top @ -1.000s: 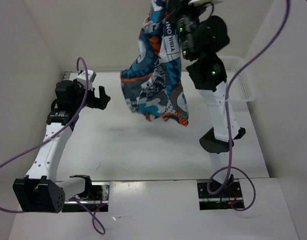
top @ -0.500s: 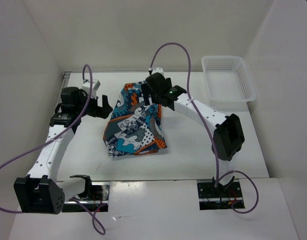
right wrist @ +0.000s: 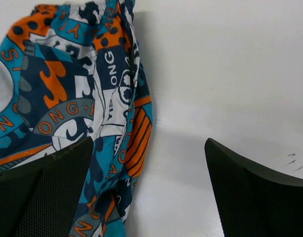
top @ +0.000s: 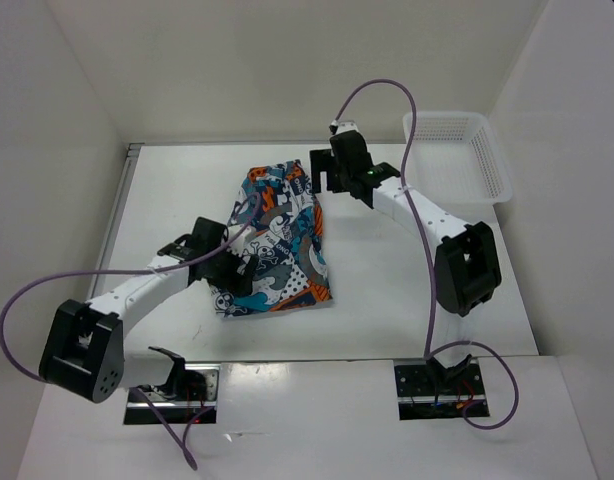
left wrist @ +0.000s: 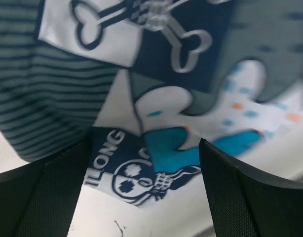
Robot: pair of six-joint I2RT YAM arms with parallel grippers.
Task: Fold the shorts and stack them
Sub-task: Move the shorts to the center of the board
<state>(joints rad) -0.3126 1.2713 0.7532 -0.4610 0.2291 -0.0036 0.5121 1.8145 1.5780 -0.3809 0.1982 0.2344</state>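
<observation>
The waistband corner nearest the basket is below my right gripper and outward of it, so I need to move that gripper outward and lower it onto that corner of the shorts (top: 277, 240).
The shorts (top: 277, 240), printed in teal, orange, white and dark grey, lie flat in a rough fold at the middle of the table. My left gripper (top: 230, 272) hovers low over their near-left corner, open. In the left wrist view that corner of the shorts (left wrist: 141, 177) lies between the two black fingers (left wrist: 43, 197), which do not touch it. My right gripper (top: 325, 182) stands open at the far-right edge of the shorts. In the right wrist view the shorts (right wrist: 92, 98) reach in from the left and nothing is held.
A white mesh basket (top: 457, 155) stands at the far right corner of the table. White walls close in the left, back and right sides. Purple cables loop above both arms.
The shorts hung from my shut right gripper a second ago; they now lie on the table and that gripper has opened and drawn back. My left arm swung in to their near-left corner.
</observation>
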